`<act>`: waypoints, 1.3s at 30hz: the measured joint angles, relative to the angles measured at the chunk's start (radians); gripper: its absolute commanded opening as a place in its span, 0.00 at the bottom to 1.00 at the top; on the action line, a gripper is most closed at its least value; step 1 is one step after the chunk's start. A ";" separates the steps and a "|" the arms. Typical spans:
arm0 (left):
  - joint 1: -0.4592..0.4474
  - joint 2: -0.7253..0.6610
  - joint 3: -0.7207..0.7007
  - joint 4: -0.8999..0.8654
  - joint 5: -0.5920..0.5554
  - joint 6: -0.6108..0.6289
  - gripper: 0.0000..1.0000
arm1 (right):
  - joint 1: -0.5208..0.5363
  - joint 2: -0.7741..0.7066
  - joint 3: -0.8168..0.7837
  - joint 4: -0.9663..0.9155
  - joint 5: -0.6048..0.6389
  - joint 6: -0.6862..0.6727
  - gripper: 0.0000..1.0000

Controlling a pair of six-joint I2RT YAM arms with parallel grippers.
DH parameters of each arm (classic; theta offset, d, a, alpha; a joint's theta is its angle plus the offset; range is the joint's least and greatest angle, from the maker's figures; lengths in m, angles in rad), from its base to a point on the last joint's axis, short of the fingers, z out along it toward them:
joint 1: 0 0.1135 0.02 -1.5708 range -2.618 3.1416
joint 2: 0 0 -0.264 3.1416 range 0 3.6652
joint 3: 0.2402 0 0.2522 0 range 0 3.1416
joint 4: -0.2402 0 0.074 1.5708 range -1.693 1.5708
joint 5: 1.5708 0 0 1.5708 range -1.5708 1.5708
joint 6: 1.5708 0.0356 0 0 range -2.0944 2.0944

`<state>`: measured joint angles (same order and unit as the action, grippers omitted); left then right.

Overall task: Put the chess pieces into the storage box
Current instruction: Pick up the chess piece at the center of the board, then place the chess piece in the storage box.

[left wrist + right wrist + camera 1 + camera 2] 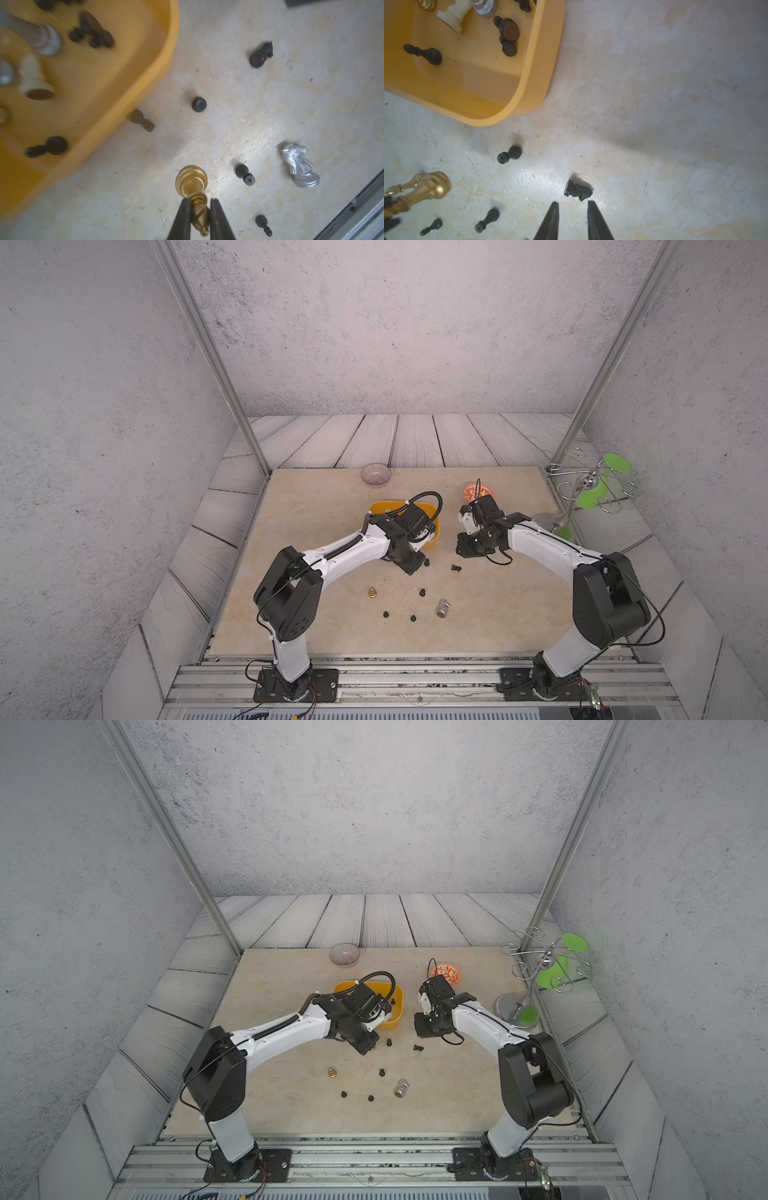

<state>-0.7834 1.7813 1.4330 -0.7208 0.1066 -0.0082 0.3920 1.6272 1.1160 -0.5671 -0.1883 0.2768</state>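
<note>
The left gripper lifts over the side of the storage box next, moves outward to the gap between the silver pieces, then lowers and releases the gold chess piece.
My left gripper (198, 200) is shut on a gold chess piece (192, 180), held well above the table beside the yellow storage box (166, 52). The box holds several chess pieces, among them a cream one (33, 76), black pawns and silver ones. My right gripper (572, 202) is open and empty, just short of a black knight (578, 190) lying on its side. Loose on the table in a top view are that knight (456, 568), a gold piece (372, 593), a silver knight (443, 608) and several black pawns (422, 593). A dull gold piece (141, 120) lies against the box wall.
A ribbed glass bowl (375, 475) stands at the mat's far edge. An orange-and-white bowl (478, 490) sits behind my right wrist. A wire rack with green discs (594, 485) stands at the far right. Metal rails run along the front edge.
</note>
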 measured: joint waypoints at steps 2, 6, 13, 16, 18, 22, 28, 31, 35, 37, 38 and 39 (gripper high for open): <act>0.030 -0.009 0.051 -0.001 -0.013 0.009 0.07 | -0.002 0.000 0.000 -0.001 0.000 0.000 0.26; 0.112 -0.010 0.123 0.025 -0.035 0.021 0.08 | -0.005 0.000 0.000 -0.003 0.000 0.000 0.27; 0.226 0.109 0.277 0.041 -0.063 0.032 0.08 | -0.005 -0.015 0.000 -0.016 -0.001 0.000 0.26; 0.246 0.174 0.314 0.049 -0.066 0.035 0.08 | -0.005 -0.024 0.000 -0.021 -0.001 0.000 0.26; 0.253 0.211 0.329 0.049 -0.066 0.035 0.08 | -0.005 -0.028 0.000 -0.022 -0.001 0.000 0.27; 0.261 0.290 0.386 0.044 -0.066 0.036 0.08 | -0.005 -0.029 0.000 -0.024 -0.001 0.000 0.27; 0.271 0.360 0.469 0.044 -0.057 0.036 0.08 | -0.005 -0.029 -0.001 -0.028 -0.001 0.000 0.27; 0.275 0.388 0.501 0.046 -0.053 0.035 0.09 | -0.005 -0.029 -0.006 -0.027 0.000 0.000 0.27; 0.279 0.422 0.520 0.047 -0.039 0.034 0.09 | -0.005 -0.029 -0.014 -0.030 0.000 0.000 0.27; 0.280 0.442 0.525 0.048 -0.031 0.033 0.10 | -0.005 -0.029 -0.014 -0.031 0.000 0.000 0.27; 0.280 0.449 0.528 0.046 -0.029 0.031 0.11 | -0.005 -0.029 -0.014 -0.031 0.000 0.000 0.27; 0.282 0.458 0.530 0.046 -0.026 0.030 0.11 | -0.005 -0.029 -0.014 -0.031 0.000 0.000 0.27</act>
<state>-0.5018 2.2391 1.9629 -0.6750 0.0811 0.0216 0.3866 1.5982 1.1019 -0.5983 -0.1886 0.2768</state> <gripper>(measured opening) 0.161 0.265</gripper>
